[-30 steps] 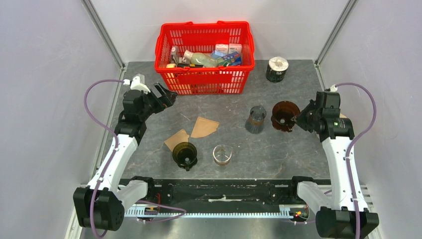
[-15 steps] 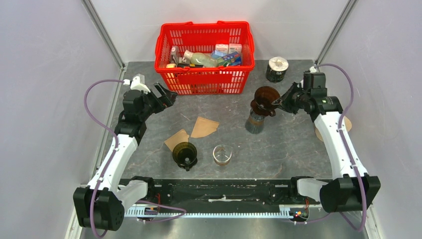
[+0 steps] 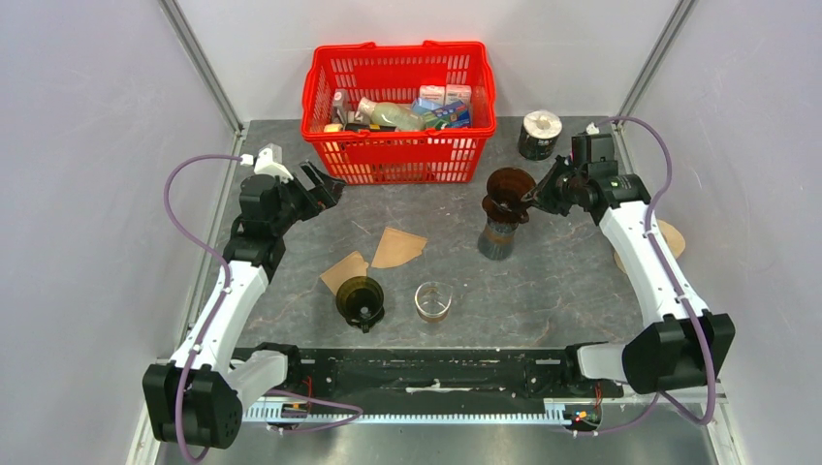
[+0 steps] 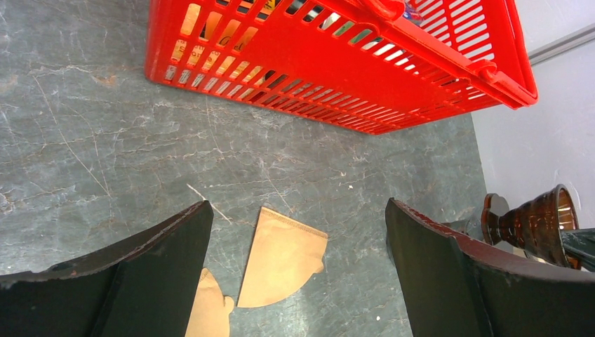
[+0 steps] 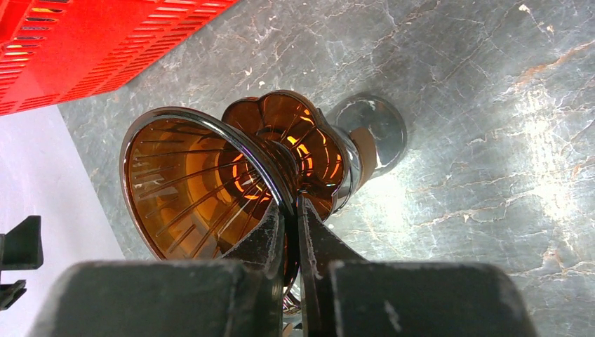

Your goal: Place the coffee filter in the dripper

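Note:
The server's neck shows beside the dripper's base. My right gripper will next go down a little, bring the dripper's base onto the server's opening (image 3: 502,223), and open off the dripper's rim.
Two brown paper coffee filters lie flat on the table, one at the middle (image 3: 397,247) (image 4: 284,256) and one nearer the front (image 3: 346,270) (image 4: 208,309). My right gripper (image 3: 536,197) (image 5: 291,210) is shut on the rim of an amber dripper (image 3: 509,192) (image 5: 189,186). It holds the dripper over the mouth of a glass server (image 3: 498,237) (image 5: 372,130); I cannot tell whether the dripper rests on it. My left gripper (image 3: 325,184) (image 4: 298,207) is open and empty, raised above the table between the basket and the filters.
A red basket (image 3: 397,97) (image 4: 337,63) of groceries stands at the back. A dark green dripper (image 3: 361,298) and a small glass cup (image 3: 433,300) sit near the front. A round tin (image 3: 540,135) is at the back right. A round tan board (image 3: 671,235) lies partly behind the right arm.
My right gripper has carried the amber dripper left, from right of the glass server to above its mouth. The left arm has not moved.

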Available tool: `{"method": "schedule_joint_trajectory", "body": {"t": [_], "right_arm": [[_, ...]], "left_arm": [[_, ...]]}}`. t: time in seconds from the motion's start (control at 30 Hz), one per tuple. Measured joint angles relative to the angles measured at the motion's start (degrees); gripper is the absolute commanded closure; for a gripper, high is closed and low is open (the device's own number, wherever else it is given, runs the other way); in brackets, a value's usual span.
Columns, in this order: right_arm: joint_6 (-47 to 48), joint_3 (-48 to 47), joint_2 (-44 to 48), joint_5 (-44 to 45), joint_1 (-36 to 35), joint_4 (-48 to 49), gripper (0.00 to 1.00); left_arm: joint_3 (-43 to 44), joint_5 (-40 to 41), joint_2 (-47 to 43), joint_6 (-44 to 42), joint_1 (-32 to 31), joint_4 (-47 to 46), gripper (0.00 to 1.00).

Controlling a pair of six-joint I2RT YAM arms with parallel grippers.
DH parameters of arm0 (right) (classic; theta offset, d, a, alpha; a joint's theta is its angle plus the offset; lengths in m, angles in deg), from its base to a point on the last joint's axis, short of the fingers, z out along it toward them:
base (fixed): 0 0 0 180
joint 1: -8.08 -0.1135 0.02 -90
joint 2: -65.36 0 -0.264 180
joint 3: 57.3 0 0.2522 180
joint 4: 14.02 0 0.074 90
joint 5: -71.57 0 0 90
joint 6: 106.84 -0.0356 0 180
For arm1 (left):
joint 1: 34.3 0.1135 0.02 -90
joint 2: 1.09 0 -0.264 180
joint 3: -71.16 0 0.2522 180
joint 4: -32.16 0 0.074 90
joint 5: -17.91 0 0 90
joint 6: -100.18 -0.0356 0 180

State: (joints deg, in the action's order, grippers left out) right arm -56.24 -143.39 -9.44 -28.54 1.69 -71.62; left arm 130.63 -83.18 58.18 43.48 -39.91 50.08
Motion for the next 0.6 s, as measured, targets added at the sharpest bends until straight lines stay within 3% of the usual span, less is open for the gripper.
{"method": "schedule_joint_trajectory", "body": {"t": [0.6], "right_arm": [[1.62, 0.28, -2.08, -0.02, -0.04, -1.2, 0.99]], "left_arm": [[0.0, 0.72, 0.26, -0.02, 0.0, 0.2, 0.0]]}}
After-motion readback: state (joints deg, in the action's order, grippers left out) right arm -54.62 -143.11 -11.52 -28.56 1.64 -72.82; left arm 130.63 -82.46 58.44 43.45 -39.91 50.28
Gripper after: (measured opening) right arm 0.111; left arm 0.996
